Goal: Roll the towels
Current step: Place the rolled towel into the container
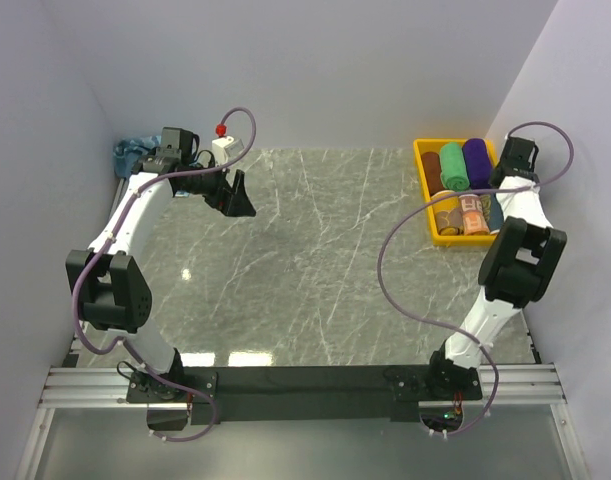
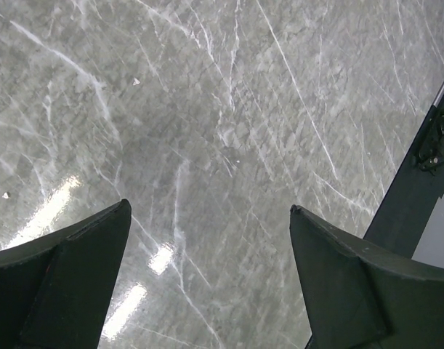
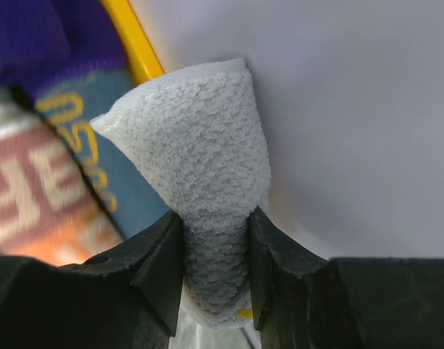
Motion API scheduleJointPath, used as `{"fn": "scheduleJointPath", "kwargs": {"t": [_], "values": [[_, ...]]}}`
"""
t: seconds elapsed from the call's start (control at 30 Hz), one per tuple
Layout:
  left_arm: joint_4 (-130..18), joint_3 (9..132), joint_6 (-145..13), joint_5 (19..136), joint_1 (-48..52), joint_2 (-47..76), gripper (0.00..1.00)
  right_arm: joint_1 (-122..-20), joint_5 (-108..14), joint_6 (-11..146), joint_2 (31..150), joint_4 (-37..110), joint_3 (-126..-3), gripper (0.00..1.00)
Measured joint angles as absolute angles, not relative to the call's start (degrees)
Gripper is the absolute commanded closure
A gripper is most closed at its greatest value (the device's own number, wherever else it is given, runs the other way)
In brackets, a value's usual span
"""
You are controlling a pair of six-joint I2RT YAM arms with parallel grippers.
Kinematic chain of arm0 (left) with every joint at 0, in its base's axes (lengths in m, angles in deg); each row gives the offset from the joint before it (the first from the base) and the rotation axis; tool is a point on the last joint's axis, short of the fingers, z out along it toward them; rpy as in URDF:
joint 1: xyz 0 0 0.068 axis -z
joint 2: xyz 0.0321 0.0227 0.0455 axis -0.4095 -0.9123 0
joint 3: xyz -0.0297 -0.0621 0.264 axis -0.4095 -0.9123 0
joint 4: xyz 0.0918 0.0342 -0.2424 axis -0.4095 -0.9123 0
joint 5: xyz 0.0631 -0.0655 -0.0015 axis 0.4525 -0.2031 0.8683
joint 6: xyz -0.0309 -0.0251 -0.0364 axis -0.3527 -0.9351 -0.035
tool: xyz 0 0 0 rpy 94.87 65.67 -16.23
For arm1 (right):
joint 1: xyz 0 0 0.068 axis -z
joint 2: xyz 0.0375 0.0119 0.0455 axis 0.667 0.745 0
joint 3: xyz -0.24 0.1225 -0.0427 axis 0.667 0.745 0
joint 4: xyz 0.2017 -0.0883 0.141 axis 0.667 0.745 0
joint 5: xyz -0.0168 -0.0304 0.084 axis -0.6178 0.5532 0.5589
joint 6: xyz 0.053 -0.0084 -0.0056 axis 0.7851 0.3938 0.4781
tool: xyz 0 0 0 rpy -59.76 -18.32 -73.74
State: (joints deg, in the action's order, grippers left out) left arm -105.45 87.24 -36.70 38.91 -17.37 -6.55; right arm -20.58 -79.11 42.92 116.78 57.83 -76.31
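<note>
The pale towel hangs over the yellow rim. My right gripper should next go left in the top view to the blue towel, move down and let go.
My right gripper (image 3: 214,247) is shut on a pale grey-white towel (image 3: 200,153), pinched between both fingers beside the right wall. Under it lie a purple roll (image 3: 40,36), a blue towel with print (image 3: 98,145) and an orange printed roll (image 3: 33,196). In the top view the right gripper shows at the end of the arm, at the right edge of the yellow bin (image 1: 425,185), which holds brown (image 1: 431,168), green (image 1: 452,165) and purple (image 1: 477,160) rolls and an orange roll (image 1: 471,215). My left gripper (image 1: 235,200) is open and empty above the marble table (image 2: 222,131). A light blue towel (image 1: 135,155) lies bunched at the far left corner.
A white camera with a red plug (image 1: 223,140) sits on the wrist of the left arm. Walls close in on the left, back and right. The black rail (image 1: 315,380) runs along the near edge, also visible in the left wrist view (image 2: 418,182).
</note>
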Motion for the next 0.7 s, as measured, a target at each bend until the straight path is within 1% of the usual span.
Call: {"fn": "scheduleJointPath", "kwargs": {"t": [0.1, 0.23, 0.43, 0.63, 0.67, 0.7], "values": [[-105.43, 87.24, -37.07, 39.17, -17.37, -6.55, 0.02, -20.91, -79.29, 41.93, 120.63, 56.69, -78.95, 1.00], [-105.40, 87.24, -37.20, 39.37, -17.37, -6.55, 0.01, -22.24, -79.26, 40.58, 124.00, 55.86, -79.10, 1.00], [-105.40, 87.24, -37.15, 39.72, -17.37, -6.44, 0.01, -25.96, -79.33, 39.35, 124.24, 54.66, -76.66, 1.00], [-105.40, 87.13, -37.11, 39.85, -17.37, -6.42, 0.01, -27.43, -79.15, 39.31, 124.24, 54.35, -76.37, 1.00], [-105.43, 87.11, -37.11, 39.85, -17.37, -6.42, 0.01, -27.38, -79.13, 39.31, 124.24, 54.38, -76.37, 0.99], [-105.43, 87.06, -37.11, 39.87, -17.37, -6.42, 0.01, -27.34, -79.07, 39.33, 124.24, 54.44, -76.37, 0.94]]}}
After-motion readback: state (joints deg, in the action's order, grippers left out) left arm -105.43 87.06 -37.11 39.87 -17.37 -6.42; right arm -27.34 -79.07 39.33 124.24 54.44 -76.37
